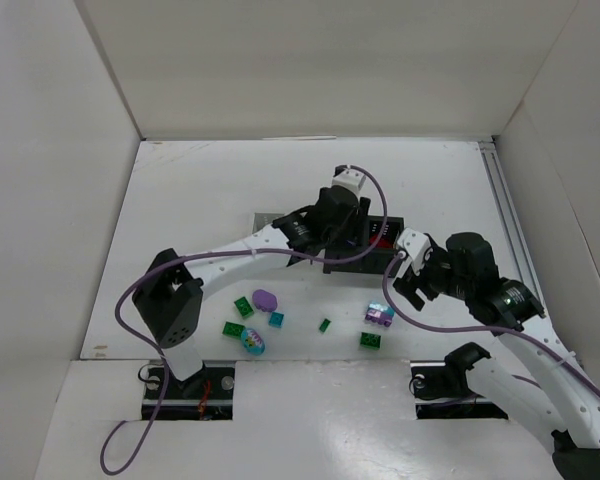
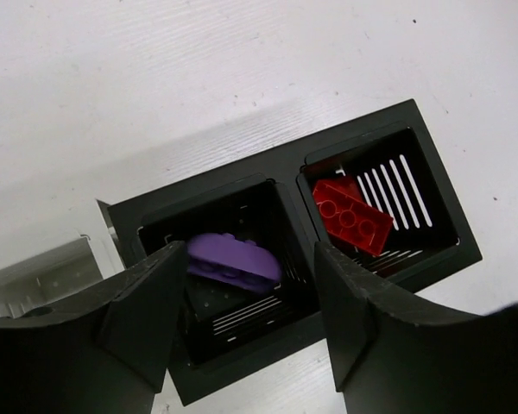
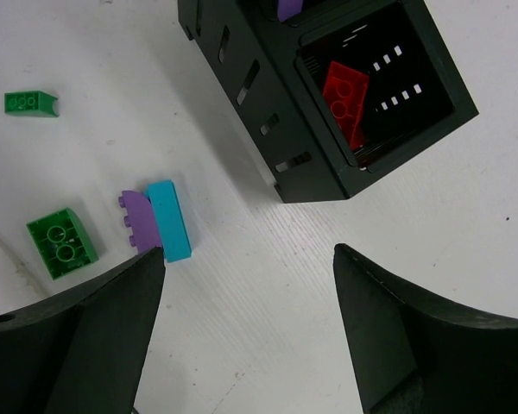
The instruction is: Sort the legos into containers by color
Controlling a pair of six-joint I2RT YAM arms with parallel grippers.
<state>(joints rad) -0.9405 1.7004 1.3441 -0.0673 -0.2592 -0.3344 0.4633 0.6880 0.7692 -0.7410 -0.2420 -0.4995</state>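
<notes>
My right gripper should go left in the top view and down onto the loose purple rounded piece (image 1: 265, 300), since another purple one lies in the black container (image 1: 365, 262).
My left gripper (image 1: 342, 218) hangs open over the black two-compartment container (image 1: 365, 262). In the left wrist view the open gripper (image 2: 250, 323) has a purple rounded piece (image 2: 233, 259) lying tilted in the left compartment below it. A red brick (image 2: 354, 216) lies in the right compartment. My right gripper (image 1: 408, 272) is open and empty (image 3: 250, 289) above the bare table, in front of the container (image 3: 259, 103). A teal brick (image 3: 169, 220) joined to a purple one (image 3: 136, 220) lies by its left finger. Two green bricks (image 3: 62, 248) (image 3: 30, 103) lie further left.
Loose pieces lie along the near table: a green brick (image 1: 243, 307), a purple rounded piece (image 1: 266, 298), a teal piece (image 1: 276, 319), another green (image 1: 232, 329), a teal egg shape (image 1: 252, 342), a small green (image 1: 324, 324). A grey container (image 1: 270, 218) sits left of the black one.
</notes>
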